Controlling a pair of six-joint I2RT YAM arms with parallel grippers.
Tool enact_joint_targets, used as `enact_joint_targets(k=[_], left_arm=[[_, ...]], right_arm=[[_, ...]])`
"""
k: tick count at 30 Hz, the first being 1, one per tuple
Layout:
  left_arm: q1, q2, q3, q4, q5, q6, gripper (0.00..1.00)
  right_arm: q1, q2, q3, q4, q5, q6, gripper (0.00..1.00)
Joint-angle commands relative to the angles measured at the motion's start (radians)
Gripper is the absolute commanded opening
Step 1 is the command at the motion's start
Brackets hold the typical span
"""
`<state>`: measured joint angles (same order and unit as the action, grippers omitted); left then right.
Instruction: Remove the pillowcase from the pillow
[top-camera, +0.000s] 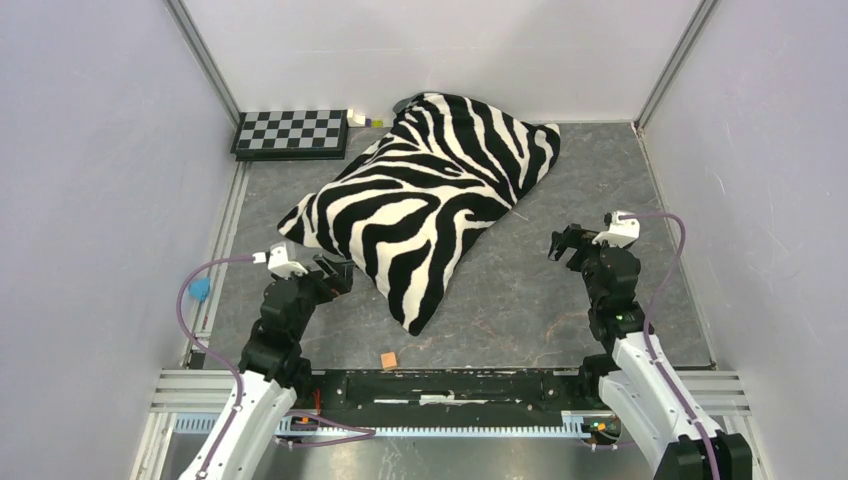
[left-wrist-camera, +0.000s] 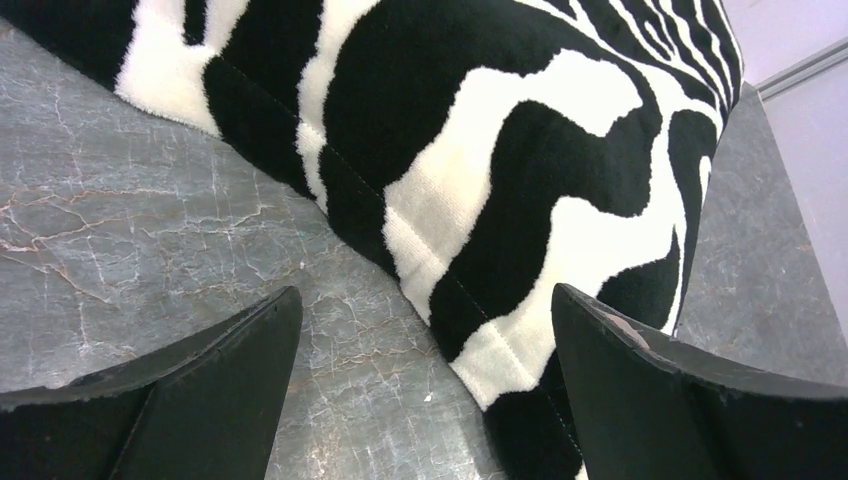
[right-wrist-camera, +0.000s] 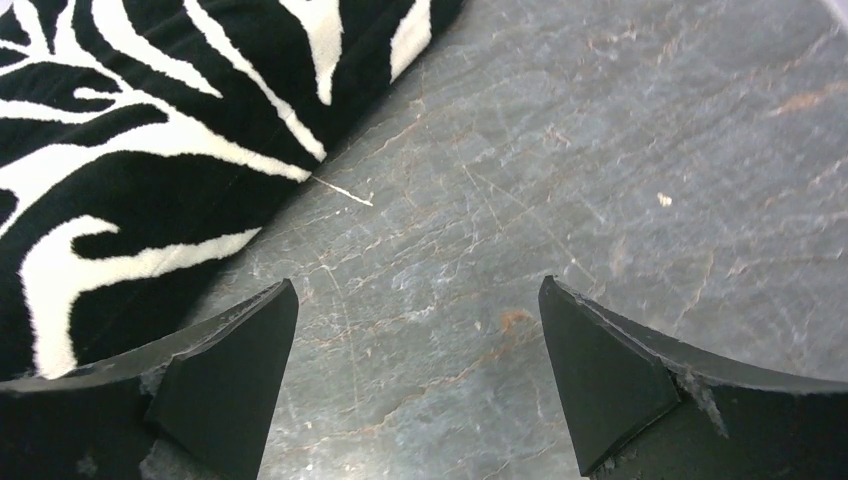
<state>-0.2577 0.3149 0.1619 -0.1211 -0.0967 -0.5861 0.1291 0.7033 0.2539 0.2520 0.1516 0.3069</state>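
Observation:
The case's edge runs below my left gripper and to its right in the top view. My left gripper will next go down that way, fingers on both sides of the case's seamed edge (top-camera: 383, 283) (left-wrist-camera: 488, 352), and close.
The zebra-striped pillowcase (top-camera: 430, 195) lies plump and diagonal across the middle of the grey table, stripes up. The pillow is hidden inside it. My left gripper (top-camera: 338, 273) is open and empty just left of the case's near-left edge; in the left wrist view the case's seamed edge (left-wrist-camera: 480, 200) lies between and ahead of the fingers (left-wrist-camera: 230, 370). My right gripper (top-camera: 565, 243) is open and empty over bare table to the right of the case; the right wrist view shows the case (right-wrist-camera: 150, 150) at upper left and a thin white thread (right-wrist-camera: 342, 192) by its edge.
A checkerboard (top-camera: 291, 132) lies at the back left by the wall, with small pieces (top-camera: 365, 119) beside it. A small orange cube (top-camera: 388, 359) sits near the front edge. A blue object (top-camera: 199, 290) lies off the table's left rim. White walls close in on three sides.

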Motion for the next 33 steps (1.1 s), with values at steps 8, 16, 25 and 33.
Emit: enact_joint_targets(k=[8,16,25,33], left_arm=[[-0.002,-0.086,0.035,-0.136,0.025,-0.225,1.0],[-0.002,-0.01,-0.021,0.011,0.142,-0.43,1.0],[-0.135,0.496,0.051,0.354,0.21,-0.444,1.0],[-0.253,0.712,0.111,0.493,0.076,-0.476,1.0]], right_arm=[[0.0,-0.091,0.141,-0.216,-0.229,-0.03,0.98],[0.0,-0.191,0.077,-0.191,-0.263,-0.013,0.98],[-0.002,-0.166,0.045,-0.174,-0.353,-0.019,0.97],[-0.001,-0.088,0.012,-0.079,-0.465,0.043,0.98]])
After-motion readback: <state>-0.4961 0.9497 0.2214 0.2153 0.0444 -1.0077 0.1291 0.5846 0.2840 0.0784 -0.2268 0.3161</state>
